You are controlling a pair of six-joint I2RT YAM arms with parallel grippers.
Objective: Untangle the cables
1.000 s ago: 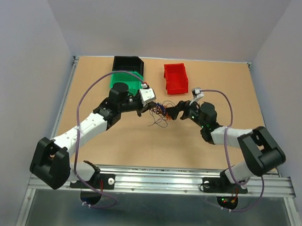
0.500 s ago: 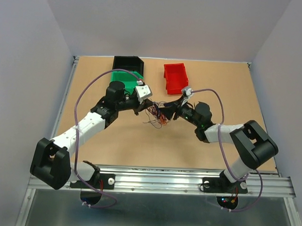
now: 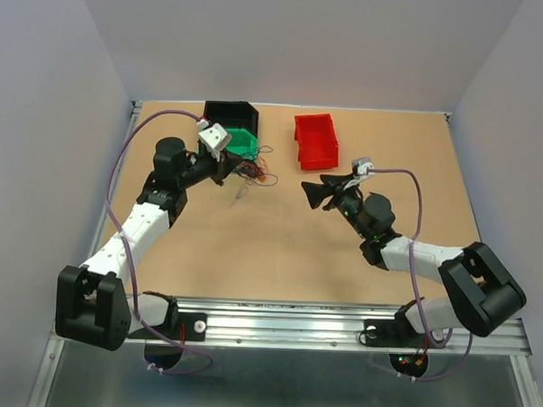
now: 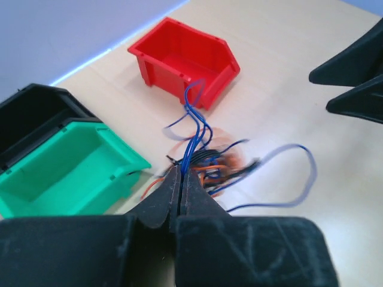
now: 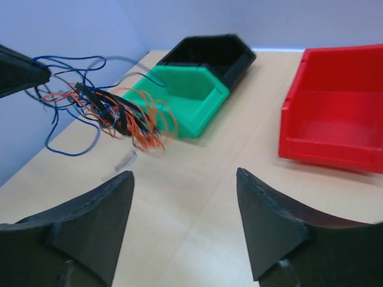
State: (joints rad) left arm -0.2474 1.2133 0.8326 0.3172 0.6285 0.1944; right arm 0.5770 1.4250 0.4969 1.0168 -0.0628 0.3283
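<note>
The left gripper will move toward the left in the top view, beside the green bin, and release the pinched blue cables, because they trail into the clump of cables.
The cables (image 3: pixel 255 174) are a clump of thin orange, black and blue wires hanging just off the table beside the green bin. My left gripper (image 3: pixel 237 170) is shut on a few blue strands, which the left wrist view shows pinched between its tips (image 4: pixel 181 174), with the rest of the cables (image 4: pixel 212 164) dangling ahead. My right gripper (image 3: pixel 310 185) stands open and empty to the right of the clump. In the right wrist view, its jaws (image 5: pixel 184 176) frame bare table, with the cables (image 5: pixel 114 110) off to the upper left.
A green bin (image 3: pixel 241 142) and a black bin (image 3: pixel 230 113) sit together at the back left, close behind the clump. A red bin (image 3: pixel 316 141) sits at the back centre, just behind my right gripper. Walls enclose the table on three sides.
My left arm has swung back and left, carrying the clump from the table's middle to beside the green bin. My right gripper is now clear of the wires and has risen a little.
</note>
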